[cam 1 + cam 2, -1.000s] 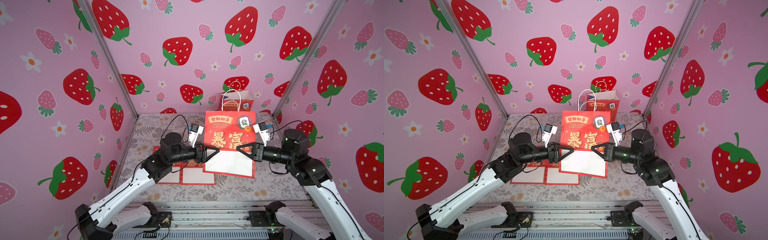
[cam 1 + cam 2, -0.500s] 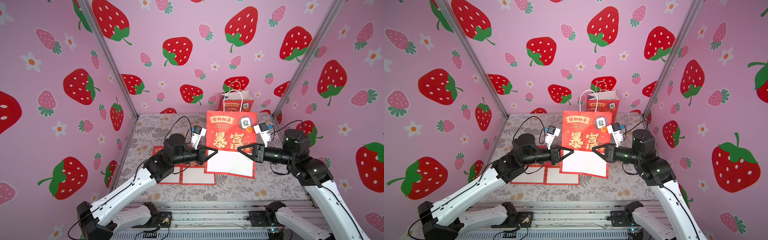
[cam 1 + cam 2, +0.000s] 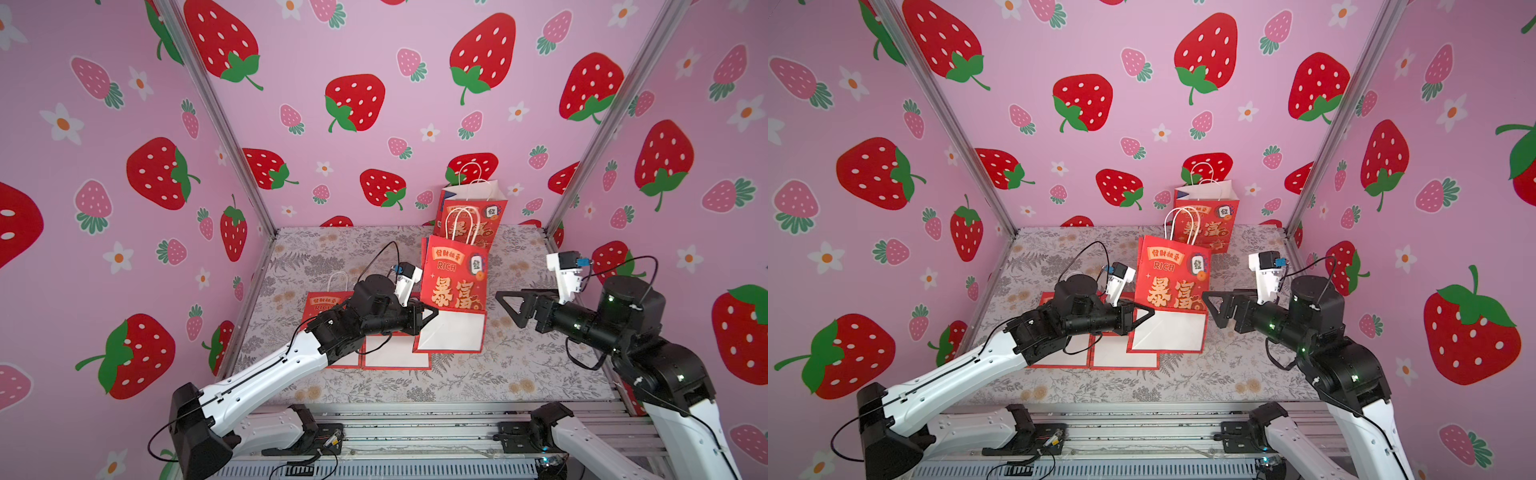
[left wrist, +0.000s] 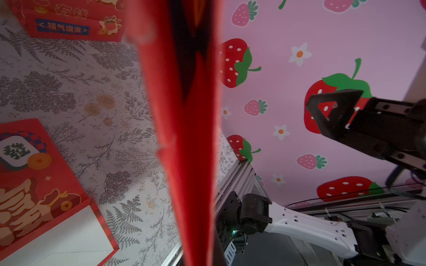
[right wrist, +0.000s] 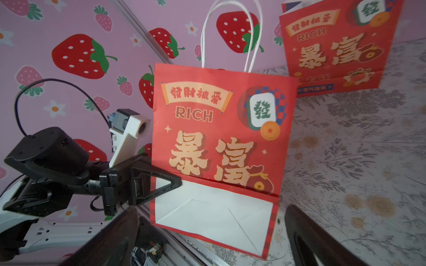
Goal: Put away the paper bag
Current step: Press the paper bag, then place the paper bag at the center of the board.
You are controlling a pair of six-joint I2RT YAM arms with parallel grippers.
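Next, my left gripper lowers the bag and releases the bag's edge on the bare patterned tabletop below it, beside the flat folded bags.
The folded red paper bag [image 3: 453, 282] [image 3: 1173, 286] stands upright above the table's middle, white handles up and its white bottom panel folded toward the front. My left gripper [image 3: 430, 312] [image 3: 1148, 311] [image 5: 170, 184] is shut on the bag's left edge at the fold. In the left wrist view that edge [image 4: 184, 138] hides the jaws. My right gripper [image 3: 509, 307] [image 3: 1214, 307] [image 4: 332, 110] [image 5: 207, 237] is open and holds nothing. It hangs apart from the bag's right edge, and the bag [image 5: 219, 138] is in the middle of the right wrist view.
An opened bag of the same kind [image 3: 471, 212] [image 3: 1206, 216] stands at the back against the wall. Flat folded bags [image 3: 395, 353] [image 3: 1059, 357] [image 4: 34, 184] lie on the patterned table under my left arm. Metal frame posts and pink walls enclose three sides.
My left gripper shut on the bag's left edge. My right gripper opened, let go of the right edge and drew back to the right. The bag now hangs from the left gripper alone.
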